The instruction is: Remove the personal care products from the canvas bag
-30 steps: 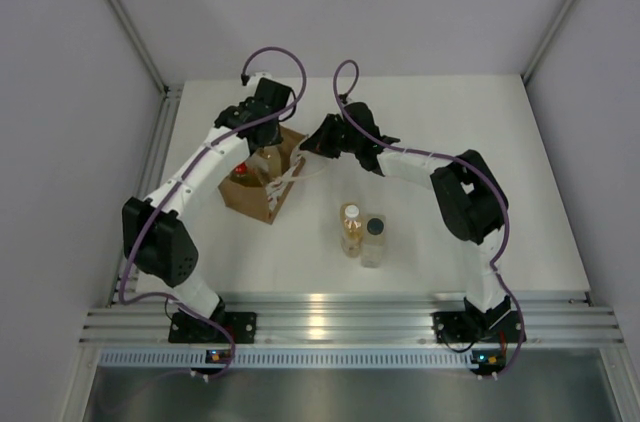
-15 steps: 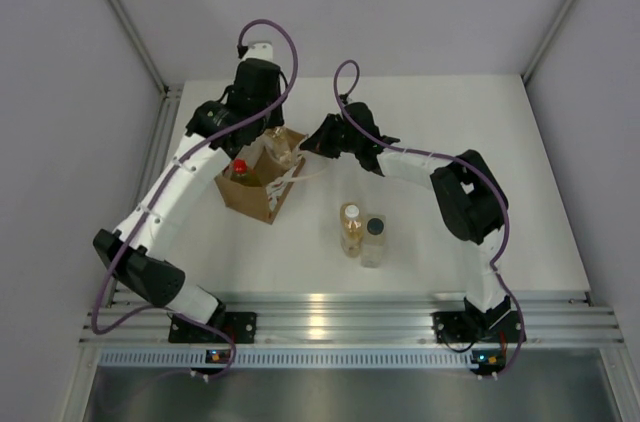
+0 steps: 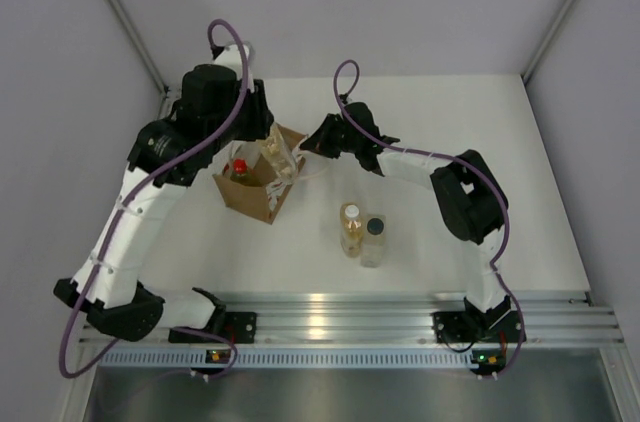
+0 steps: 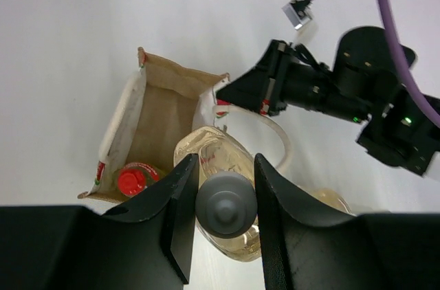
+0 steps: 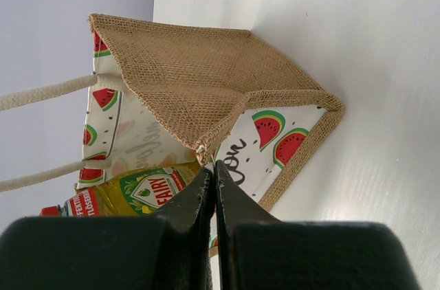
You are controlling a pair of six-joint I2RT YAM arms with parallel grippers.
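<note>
My left gripper holds the pale amber bottle and will move back past the bag [image 3: 252, 194]. It will lower the bottle beside the white-capped one, because the table is clear there.
The tan canvas bag [image 3: 252, 194] stands left of centre on the table, also seen in the left wrist view as the bag [image 4: 163, 108]. My left gripper [image 3: 263, 135] [image 4: 225, 179] is shut on the greyish round cap of a pale amber bottle [image 3: 273, 156] [image 4: 221, 151], which hangs over the bag's right rim. A yellow bottle with a red cap [image 3: 239, 166] [image 4: 131, 180] [image 5: 130, 194] stays inside. My right gripper [image 3: 306, 149] [image 5: 214, 170] is shut on the bag's rim [image 5: 203, 149]. Two bottles stand on the table: an amber one with a white cap [image 3: 351, 226] and a clear one with a dark cap [image 3: 374, 239].
White rope handles [image 4: 280, 135] [image 5: 41, 93] are on the bag's left and right sides, the right one beside my right gripper. Grey walls close in the table at the left, back and right. An aluminium rail [image 3: 340, 320] runs along the near edge.
My left arm has risen and swung out to the left, lifting the pale amber bottle up out of the bag. The right gripper has kept its hold on the rim.
</note>
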